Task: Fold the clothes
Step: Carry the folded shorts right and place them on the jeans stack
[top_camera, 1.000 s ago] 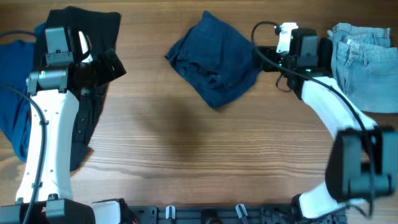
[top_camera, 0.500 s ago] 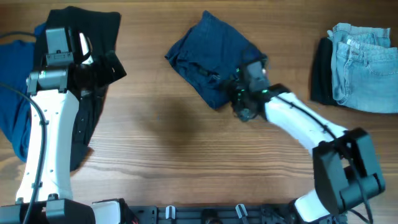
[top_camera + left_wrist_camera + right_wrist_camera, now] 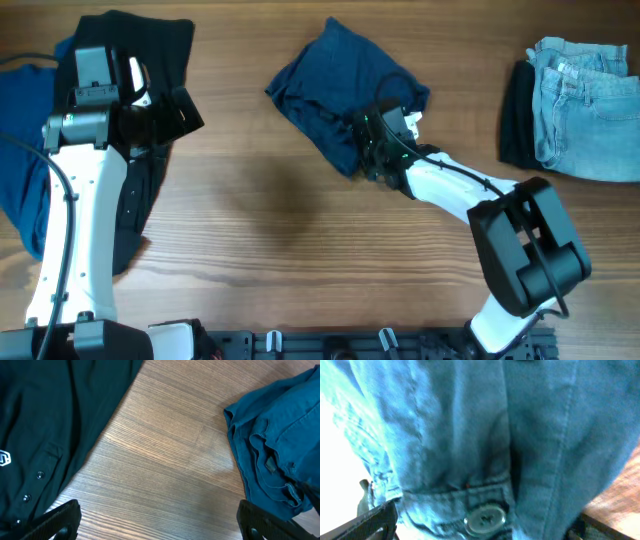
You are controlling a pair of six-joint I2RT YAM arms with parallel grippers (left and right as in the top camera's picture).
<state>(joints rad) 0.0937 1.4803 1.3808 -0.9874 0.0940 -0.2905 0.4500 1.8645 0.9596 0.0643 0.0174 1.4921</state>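
Observation:
I will keep my right gripper low next and close its wide fingers on the buttoned edge of the dark blue garment, because that cloth lies between them.
A crumpled dark blue garment (image 3: 335, 85) lies at the back middle of the table. It also shows in the left wrist view (image 3: 280, 445) and fills the right wrist view (image 3: 470, 435), where a button is visible. My right gripper (image 3: 368, 138) (image 3: 485, 532) is low on the garment's near right edge, jaws wide apart with cloth between them. My left gripper (image 3: 180, 108) (image 3: 160, 530) is open and empty, hovering beside a black shirt (image 3: 140, 50) (image 3: 45, 420) at the far left.
A blue garment (image 3: 25, 170) lies at the left edge, partly under the black shirt. A folded pile of light blue jeans (image 3: 585, 100) sits on a folded black item (image 3: 515, 120) at the back right. Bare wooden table (image 3: 280, 230) fills the middle and front.
My right arm has swung from beside the jeans pile at the back right over to the dark blue garment and come down onto it. The left arm has not moved.

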